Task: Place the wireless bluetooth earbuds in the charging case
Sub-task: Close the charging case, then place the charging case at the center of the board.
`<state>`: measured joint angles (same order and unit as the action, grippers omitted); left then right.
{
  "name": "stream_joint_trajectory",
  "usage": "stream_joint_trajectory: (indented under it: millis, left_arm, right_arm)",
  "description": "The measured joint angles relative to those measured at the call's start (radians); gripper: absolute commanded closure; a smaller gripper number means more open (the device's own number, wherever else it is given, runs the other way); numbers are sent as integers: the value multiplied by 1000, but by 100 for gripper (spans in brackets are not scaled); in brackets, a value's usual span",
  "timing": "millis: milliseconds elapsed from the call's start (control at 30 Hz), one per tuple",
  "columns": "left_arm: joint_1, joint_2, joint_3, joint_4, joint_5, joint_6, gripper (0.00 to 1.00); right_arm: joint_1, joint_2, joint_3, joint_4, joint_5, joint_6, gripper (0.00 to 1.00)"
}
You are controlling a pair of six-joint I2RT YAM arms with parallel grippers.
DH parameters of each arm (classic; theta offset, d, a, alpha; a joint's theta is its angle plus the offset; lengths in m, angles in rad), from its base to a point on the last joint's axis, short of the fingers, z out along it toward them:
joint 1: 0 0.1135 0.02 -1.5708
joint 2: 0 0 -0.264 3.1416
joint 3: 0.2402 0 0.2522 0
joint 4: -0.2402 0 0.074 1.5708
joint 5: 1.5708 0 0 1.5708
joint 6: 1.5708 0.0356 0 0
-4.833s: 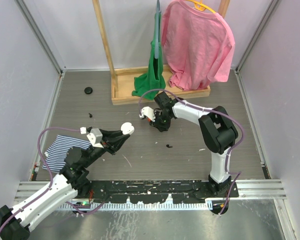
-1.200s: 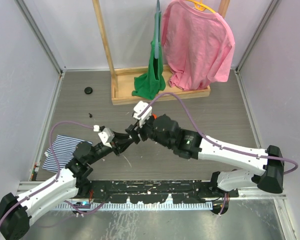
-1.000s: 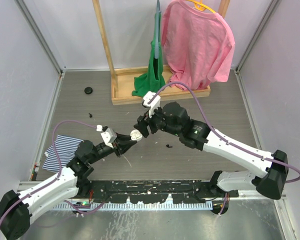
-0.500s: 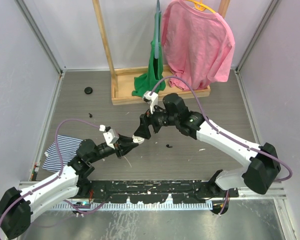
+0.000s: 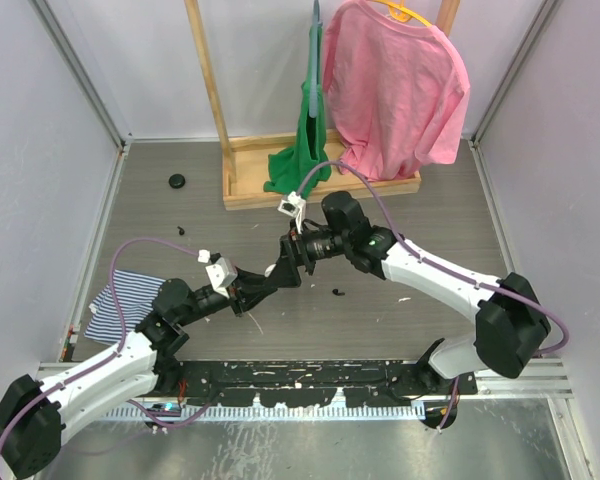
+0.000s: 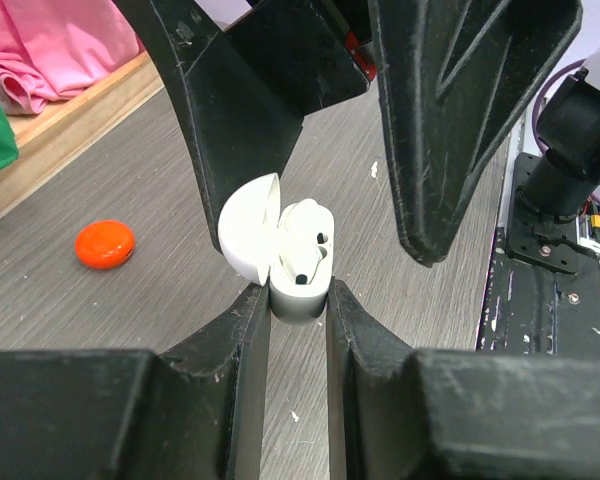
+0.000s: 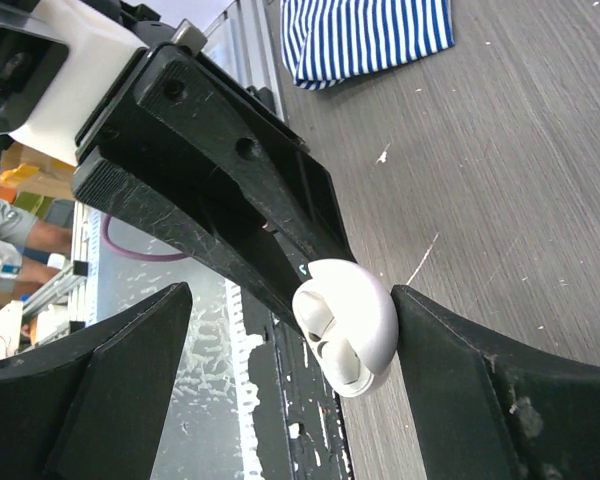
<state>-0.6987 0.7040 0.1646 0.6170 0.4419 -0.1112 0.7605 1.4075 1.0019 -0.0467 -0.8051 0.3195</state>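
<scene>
My left gripper will next move down and outward to let go of the case on the bare tabletop by the orange disc. That spot is lower and farther outward.
My left gripper is shut on the base of the white charging case, holding it above the table with its lid flipped open. A white earbud sits in the case; the right wrist view shows two earbuds seated inside the charging case. My right gripper stands open, straddling the case, and one of its fingers rests against the lid's dome. In the top view the case sits where both grippers meet, left gripper and right gripper.
A striped cloth lies at the left. At the back stands a wooden rack with green and pink garments. Small dark bits and a black disc lie on the table, as does an orange disc.
My right gripper has opened wider and moved up until its fingers straddle the case. The left gripper has stayed shut on the case, almost still.
</scene>
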Motion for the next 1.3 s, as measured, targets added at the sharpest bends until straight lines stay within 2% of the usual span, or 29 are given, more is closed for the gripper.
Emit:
stream_joint_trajectory:
  millis: [333, 733, 867, 1033, 1300]
  left_arm:
    - [0, 1, 4, 7, 0, 0, 95]
    - [0, 23, 15, 2, -12, -3, 95]
    - [0, 36, 19, -2, -27, -8, 94]
    - [0, 76, 56, -29, -87, -37, 94]
    - [0, 238, 196, -153, -231, -141, 94]
  right_arm:
    - [-24, -9, -34, 73, -86, 19, 17]
    - [-43, -147, -49, 69, -96, -45, 17]
    - [-43, -189, -63, 16, 21, -129, 16]
    - [-43, -282, -147, -2, 256, -219, 15]
    - [-43, -380, -366, 89, 661, -287, 12]
